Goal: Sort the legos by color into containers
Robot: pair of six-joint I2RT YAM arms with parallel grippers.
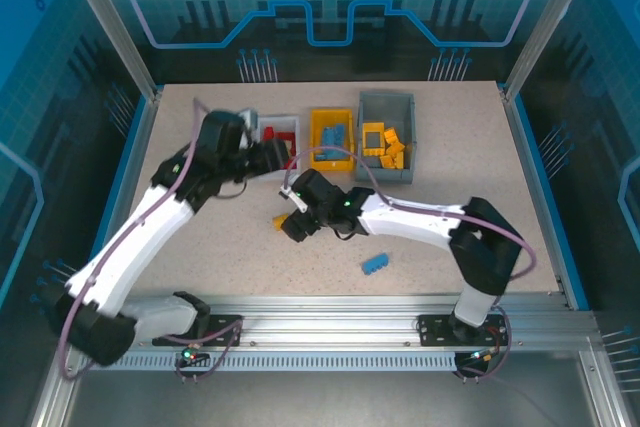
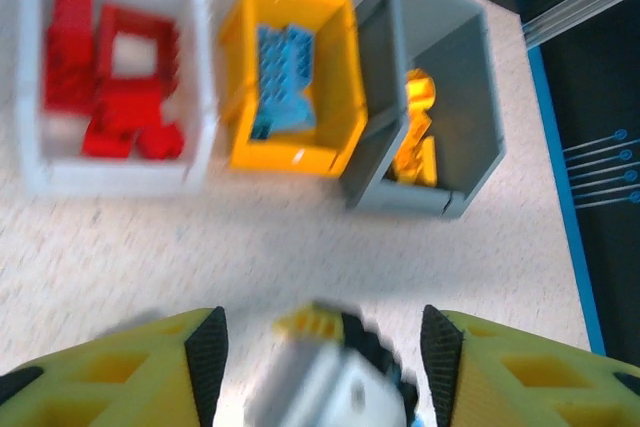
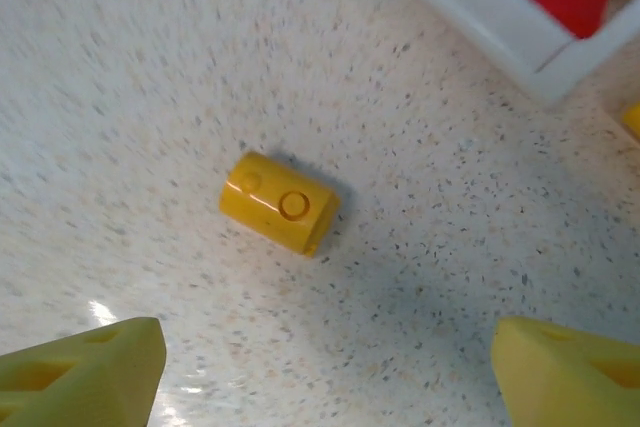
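The yellow lego (image 1: 280, 221) (image 3: 280, 203) lies at an angle to the line between the right gripper's open fingers, so the robot should first move that gripper down and turn it to get over the lego.
A yellow lego (image 3: 280, 202) lies on the table just ahead of my right gripper (image 3: 325, 377), whose jaws stand wide open and empty behind it. From above, that gripper (image 1: 293, 223) sits at mid-table beside the same lego (image 1: 280, 219). A blue lego (image 1: 376, 263) lies alone nearer the front. My left gripper (image 1: 278, 157) hovers by the white container (image 1: 266, 123) and is open with nothing held (image 2: 323, 357). The white container (image 2: 205, 97) holds red legos (image 2: 115, 82). Blue legos (image 2: 285, 77) fill the yellow container (image 2: 340, 67), and the grey container (image 2: 470, 77) holds yellow legos (image 2: 415, 137).
The three containers stand in a row at the back of the table. The right arm's blurred wrist (image 2: 340, 387) lies below the left gripper's fingers. A corner of the white container (image 3: 500, 22) is close to the upper right of the right gripper. Blue rails edge the table sides (image 1: 545, 187).
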